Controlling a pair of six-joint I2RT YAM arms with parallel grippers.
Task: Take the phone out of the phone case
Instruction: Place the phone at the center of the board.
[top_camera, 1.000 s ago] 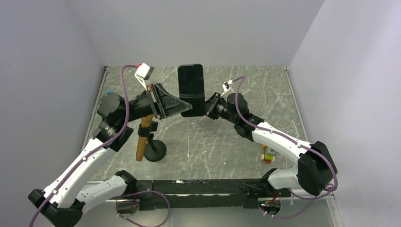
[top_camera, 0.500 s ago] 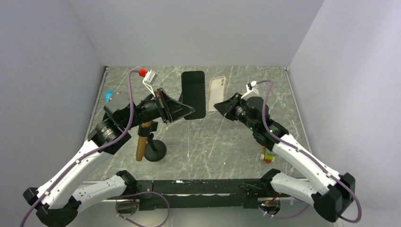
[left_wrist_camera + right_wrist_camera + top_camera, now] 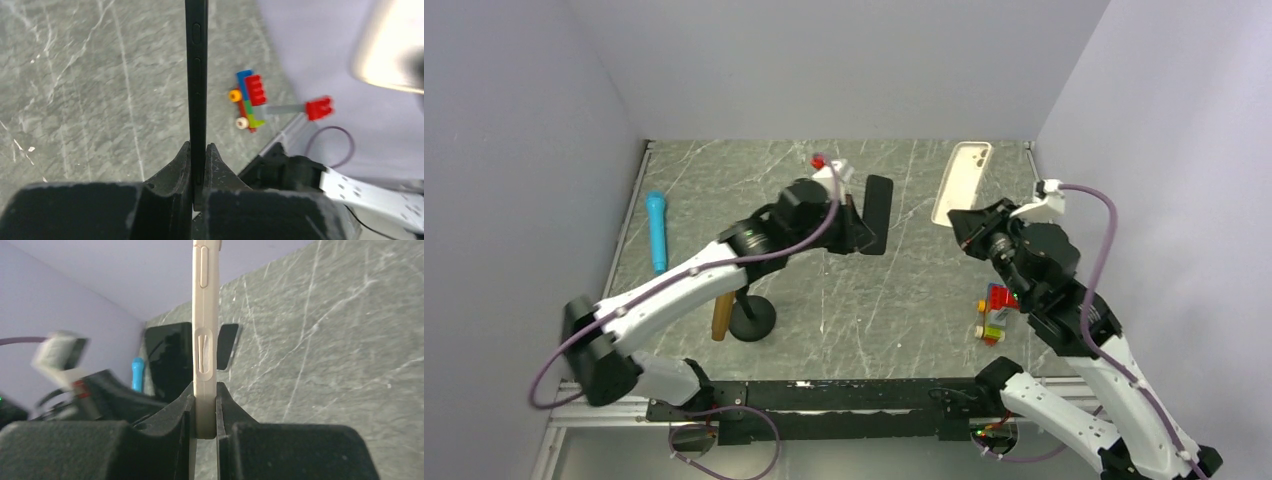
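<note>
My left gripper brings the phone down toward the right in the top view to bare marble next and releases it, since it is clear of the phone case (image 3: pixel 961 182).
The black phone (image 3: pixel 876 213) and the cream phone case (image 3: pixel 961 182) are apart, each held above the table. My left gripper (image 3: pixel 856 228) is shut on the phone's lower end; in the left wrist view the phone (image 3: pixel 196 70) stands edge-on between the fingers (image 3: pixel 199 165). My right gripper (image 3: pixel 972 224) is shut on the case's lower end at the right; in the right wrist view the case (image 3: pixel 205 315) stands edge-on between the fingers (image 3: pixel 204 407), and the phone (image 3: pixel 167 360) shows behind it.
A blue toy microphone (image 3: pixel 656 229) lies at the left of the marble tabletop. A black stand with a brown post (image 3: pixel 736 305) is near the front left. A coloured brick toy (image 3: pixel 992 311) lies at the right, also in the left wrist view (image 3: pixel 248 99).
The two arms have moved apart: my left gripper turned and carried the phone right of centre, my right gripper carried the case up and to the right. The blue toy microphone is now uncovered.
</note>
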